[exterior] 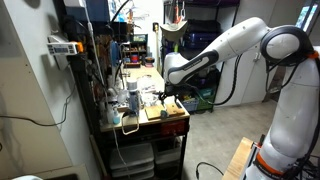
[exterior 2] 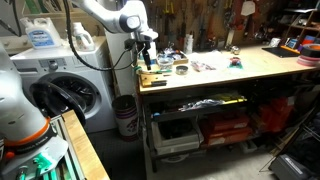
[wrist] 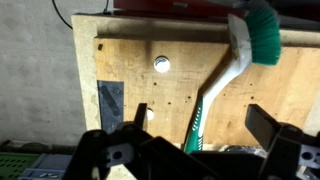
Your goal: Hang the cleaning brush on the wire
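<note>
My gripper needs to go down with its open fingers on either side of the handle's green end [wrist: 195, 136] and close them, as the brush [wrist: 232, 62] lies on the board below it.
In the wrist view the cleaning brush [wrist: 232, 62] has a white-and-green handle and green bristles. It lies flat on a pale wooden board [wrist: 120, 60], bristles towards the top right. My gripper [wrist: 200, 125] is open and hovers just above the board, its dark fingers on either side of the handle's green end without touching it. In both exterior views the gripper [exterior: 168, 97] [exterior 2: 146, 62] points down over the board [exterior: 166, 114] [exterior 2: 152, 80] at the end of the workbench. The brush is too small to make out there. I cannot tell which wire is meant.
The board has a round hole [wrist: 161, 64] and a dark patch [wrist: 110, 100]. Cluttered shelves with cables [exterior: 100, 70] stand beside the bench. The workbench top [exterior 2: 250, 62] carries small items, a washing machine [exterior 2: 75, 90] stands next to it, and a bin [exterior 2: 126, 115] is below.
</note>
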`<state>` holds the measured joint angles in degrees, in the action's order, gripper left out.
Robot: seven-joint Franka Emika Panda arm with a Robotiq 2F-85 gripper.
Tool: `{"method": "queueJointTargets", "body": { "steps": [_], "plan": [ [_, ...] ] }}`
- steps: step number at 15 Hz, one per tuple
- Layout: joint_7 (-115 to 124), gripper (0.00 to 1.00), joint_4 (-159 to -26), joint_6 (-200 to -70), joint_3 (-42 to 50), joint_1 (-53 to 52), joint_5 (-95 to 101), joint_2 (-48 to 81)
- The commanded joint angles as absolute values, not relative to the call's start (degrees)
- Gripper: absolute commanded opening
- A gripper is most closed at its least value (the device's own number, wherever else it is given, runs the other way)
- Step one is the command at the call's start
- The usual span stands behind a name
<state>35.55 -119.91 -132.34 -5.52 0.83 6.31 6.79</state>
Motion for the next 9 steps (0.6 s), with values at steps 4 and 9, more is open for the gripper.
{"method": "queueJointTargets", "body": {
  "steps": [4,9],
  "plan": [
    [39.4,1.00,-114.7,-135.0,-2.0,-3.3,6.4,14.1],
    [40.5,0.58,-112.5,-137.1,-0.1,-5.1,6.9,16.9]
  ]
}}
